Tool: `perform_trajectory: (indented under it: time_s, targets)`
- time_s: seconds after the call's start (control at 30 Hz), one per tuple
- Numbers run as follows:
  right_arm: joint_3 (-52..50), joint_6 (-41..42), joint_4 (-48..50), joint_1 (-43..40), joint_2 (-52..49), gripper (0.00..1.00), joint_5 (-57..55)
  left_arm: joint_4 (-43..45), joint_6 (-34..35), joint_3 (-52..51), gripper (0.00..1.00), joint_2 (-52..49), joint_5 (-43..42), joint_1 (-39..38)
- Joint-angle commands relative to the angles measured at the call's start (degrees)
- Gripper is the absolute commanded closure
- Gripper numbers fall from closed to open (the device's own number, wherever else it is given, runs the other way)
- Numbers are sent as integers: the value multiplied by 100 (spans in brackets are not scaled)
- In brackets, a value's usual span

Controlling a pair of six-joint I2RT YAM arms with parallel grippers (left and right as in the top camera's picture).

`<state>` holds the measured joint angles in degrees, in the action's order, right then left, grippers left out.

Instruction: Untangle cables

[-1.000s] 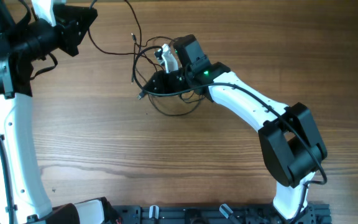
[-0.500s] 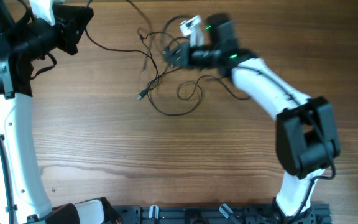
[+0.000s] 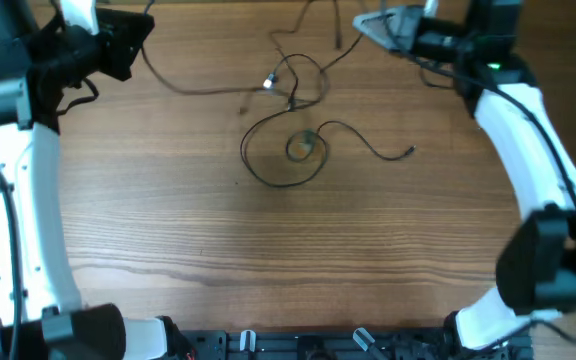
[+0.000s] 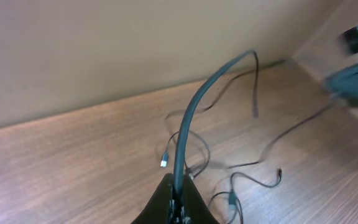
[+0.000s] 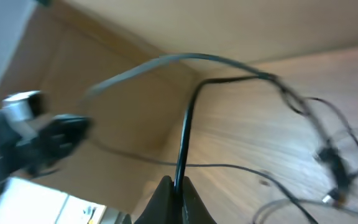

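Note:
The piece of cable in my left gripper hangs raised off the tabletop, so I need to move my left gripper down and to the right in the overhead view, toward the tangle (image 3: pixel 295 98), to release it.
The cables (image 3: pixel 290 152) are thin black wires looped and tangled on the table's far middle, with small plug ends. One strand runs left to my left gripper (image 3: pixel 140 30), which is shut on it at the far left; the wrist view shows the cable (image 4: pixel 188 118) rising from between the closed jaws (image 4: pixel 178 196). Another strand runs up right to my right gripper (image 3: pixel 368 24), shut on a cable (image 5: pixel 184 143) between its jaws (image 5: pixel 176 186), at the far right. Both grippers are raised and apart, with the tangle (image 4: pixel 194 165) between them.
A loose cable end with a plug (image 3: pixel 409 151) lies right of the tangle. A beige wall (image 4: pixel 104 50) stands behind the table's far edge. A black rail (image 3: pixel 318 345) runs along the near edge.
My right gripper has moved from the tangle up and to the far right with a strand, spreading the bundle out. The left arm has stayed nearly still.

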<state>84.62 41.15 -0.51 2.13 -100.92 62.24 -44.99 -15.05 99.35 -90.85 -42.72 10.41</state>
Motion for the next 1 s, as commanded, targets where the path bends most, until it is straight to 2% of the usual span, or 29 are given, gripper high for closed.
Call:
perform_trajectory:
  time_s: [0.0, 0.17, 0.23, 0.4, 0.47, 0.5, 0.77, 0.83, 0.97]
  targets:
    - [166, 133, 48, -208, 588, 95, 393, -7, 50, -13, 95, -319, 98, -170]
    - [166, 284, 55, -535, 968, 95, 457, -4, 50, -13, 95, -645, 669, -387]
    - [166, 402, 72, -662, 1032, 95, 597, -2, 50, -13, 90, -743, 660, -450]
    - [166, 870, 577, -822, 1043, 95, 1038, -9, 52, -13, 49, -894, 662, -595]
    - [166, 1276, 1088, -822, 1043, 95, 1165, -46, 50, -13, 21, -918, 662, -645]
    - [166, 1751, 1707, -820, 1043, 95, 1255, -68, 50, -13, 0, -927, 662, -682]
    - [225, 4474, 5209, -820, 1043, 95, 1414, -118, 50, -13, 0, -927, 573, -931]
    - [334, 4719, 5523, -822, 1043, 95, 1390, -133, 39, -13, 0, -927, 575, -1069]
    - [861, 4715, 5501, -822, 1040, 95, 1287, -190, 28, -13, 0, -927, 575, -1414]
